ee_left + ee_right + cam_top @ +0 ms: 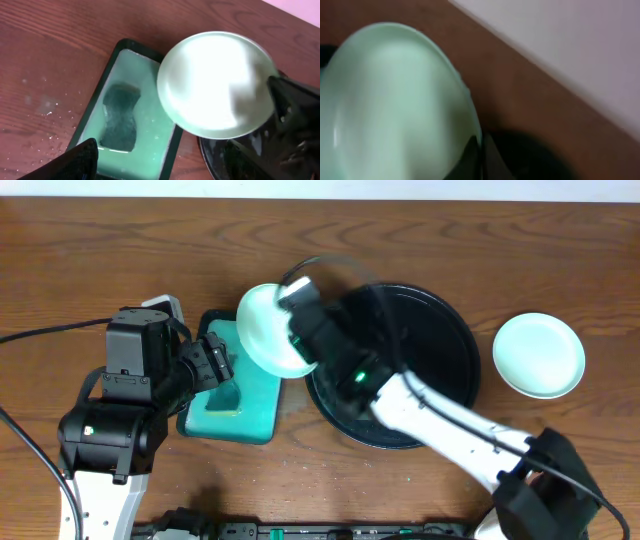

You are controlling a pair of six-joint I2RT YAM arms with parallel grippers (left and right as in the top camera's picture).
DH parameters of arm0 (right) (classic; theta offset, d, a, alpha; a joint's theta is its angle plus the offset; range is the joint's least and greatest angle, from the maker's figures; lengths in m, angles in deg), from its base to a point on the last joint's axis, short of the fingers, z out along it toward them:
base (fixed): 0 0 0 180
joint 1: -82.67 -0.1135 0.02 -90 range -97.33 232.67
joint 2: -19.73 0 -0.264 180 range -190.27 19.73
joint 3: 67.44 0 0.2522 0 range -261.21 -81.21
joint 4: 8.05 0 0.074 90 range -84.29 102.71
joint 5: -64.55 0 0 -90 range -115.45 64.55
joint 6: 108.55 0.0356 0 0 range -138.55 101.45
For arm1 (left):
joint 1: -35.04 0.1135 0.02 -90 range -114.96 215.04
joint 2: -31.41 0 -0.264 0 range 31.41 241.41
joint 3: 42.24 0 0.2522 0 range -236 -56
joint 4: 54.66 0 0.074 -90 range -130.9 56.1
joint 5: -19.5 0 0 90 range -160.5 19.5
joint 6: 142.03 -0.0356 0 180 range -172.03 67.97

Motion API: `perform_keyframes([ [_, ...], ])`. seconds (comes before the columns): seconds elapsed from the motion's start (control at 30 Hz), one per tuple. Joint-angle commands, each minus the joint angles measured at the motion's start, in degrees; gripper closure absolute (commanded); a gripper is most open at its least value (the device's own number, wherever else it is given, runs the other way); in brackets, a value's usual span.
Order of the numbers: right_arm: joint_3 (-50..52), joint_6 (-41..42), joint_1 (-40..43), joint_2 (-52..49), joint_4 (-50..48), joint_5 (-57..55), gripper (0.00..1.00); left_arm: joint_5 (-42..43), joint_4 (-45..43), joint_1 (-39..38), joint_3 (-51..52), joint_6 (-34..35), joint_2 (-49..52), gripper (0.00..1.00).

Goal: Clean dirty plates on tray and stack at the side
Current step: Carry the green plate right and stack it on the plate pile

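The robot's right gripper next swings past the tray (445, 330) and down over the other mint plate (539, 356) to release, as that plate is to the gripper's right in the overhead view.
My right gripper (300, 315) is shut on the rim of a pale mint green plate (265, 330) and holds it tilted in the air, over the left edge of the black tray (445, 330) and a teal basin. The plate fills the right wrist view (395, 100), with the fingers (481, 156) pinching its edge. It also shows in the left wrist view (217, 85). Another mint plate (538, 355) lies on the table right of the tray. A third plate is not in view. My left gripper (215, 365) is open and empty over the basin.
A rectangular black-rimmed basin (262, 395) with teal liquid sits left of the tray. A dark sponge (121, 117) lies in the basin (150, 125). Water droplets speckle the wood to its left. The tray's edge shows in the left wrist view (235, 162).
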Motion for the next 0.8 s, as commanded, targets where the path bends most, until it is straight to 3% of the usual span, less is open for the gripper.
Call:
perform_keyframes([
  [0.0, -0.4, 16.8, 7.8, 2.2, 1.5, 30.6, 0.99, 0.1, 0.2, 0.1, -0.7, -0.5, 0.2, 0.2],
  [0.1, -0.4, 18.1, 16.5, 6.1, 4.7, 39.3, 0.99, 0.1, 0.2, 0.1, -0.7, -0.5, 0.2, 0.2],
  [0.37, -0.4, 24.0, 45.0, 14.4, 24.4, 31.4, 0.99, 0.1, 0.2, 0.1, -0.7, -0.5, 0.2, 0.2],
  [0.6, -0.2, 25.7, 71.7, 9.7, 35.4, 22.3, 0.99, 0.1, 0.2, 0.1, -0.7, -0.5, 0.2, 0.2],
  [0.77, -0.1, 26.3, 79.3, 3.0, 37.4, 23.4, 0.99, 0.1, 0.2, 0.1, -0.7, -0.5, 0.2, 0.2],
])
